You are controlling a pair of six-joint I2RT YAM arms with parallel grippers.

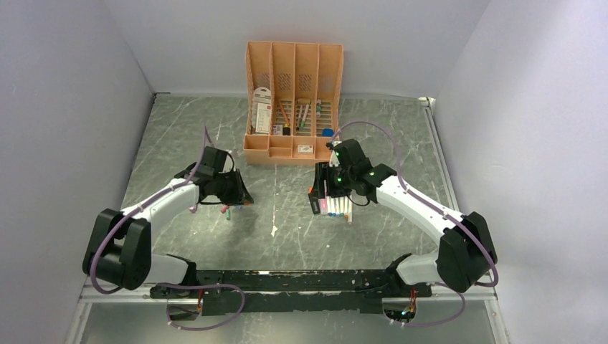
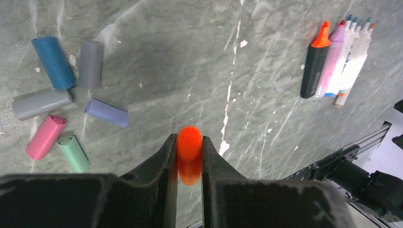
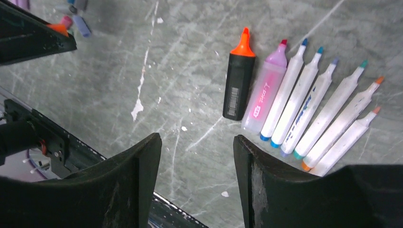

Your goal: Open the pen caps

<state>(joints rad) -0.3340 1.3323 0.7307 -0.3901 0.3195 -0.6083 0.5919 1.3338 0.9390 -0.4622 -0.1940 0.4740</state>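
The loose caps are on the clear tabletop point(image 1: 249, 211) point(image 2: 160, 134) beside the lavender cap, so my left gripper will lower the chunky orange cap there and let go of it.
My left gripper point(image 2: 189, 142) is shut on the chunky orange pen cap point(image 2: 189, 148) and holds it above the table. Several loose pen caps lie to its left: blue point(image 2: 53, 62), grey point(image 2: 91, 63), lavender point(image 2: 106, 112), pink point(image 2: 45, 137) and green point(image 2: 73, 153). A row of uncapped pens lies side by side: a black highlighter with an orange tip point(image 3: 238, 80), a pink highlighter point(image 3: 266, 90) and several slim white markers point(image 3: 309, 109). My right gripper point(image 3: 197, 142) is open and holds nothing, hovering just beside the near end of that row point(image 1: 333, 206).
A peach desk organizer point(image 1: 294, 107) with pens and cards stands at the back centre. Pale walls close in the table on the left, right and back. A black rail point(image 1: 301, 281) runs along the near edge between the arm bases.
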